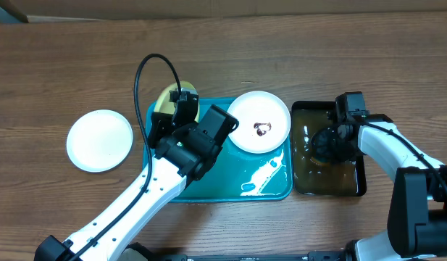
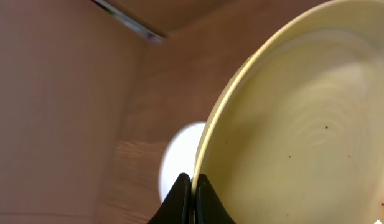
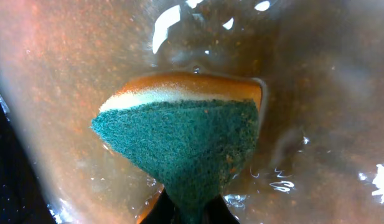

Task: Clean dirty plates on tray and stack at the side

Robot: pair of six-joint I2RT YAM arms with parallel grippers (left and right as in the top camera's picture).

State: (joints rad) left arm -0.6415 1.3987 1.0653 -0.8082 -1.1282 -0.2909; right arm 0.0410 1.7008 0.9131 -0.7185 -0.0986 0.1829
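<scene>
I will next shift my left gripper to the left in the overhead view and lower its plate onto the second white plate [image 1: 100,141] [image 2: 178,162], which lies clean beside the tray.
The teal-blue tray [image 1: 209,190] lies at the table's middle. A white plate [image 1: 260,121] with a brown smear rests on its right end. A pale yellow-green plate [image 1: 165,99] is tilted up at the tray's far left corner; my left gripper [image 1: 181,109] is shut on its rim, and the wrist view shows the fingers [image 2: 193,186] pinching the plate's edge [image 2: 291,130]. A second white plate [image 1: 100,139] lies on the table left of the tray. My right gripper [image 1: 332,141] is over the black tray, shut on a green and orange sponge [image 3: 185,143].
The black tray [image 1: 329,185] of brownish water stands right of the teal tray. A wet streak [image 1: 261,175] lies on the teal tray's right floor. A black cable [image 1: 147,69] loops above my left arm.
</scene>
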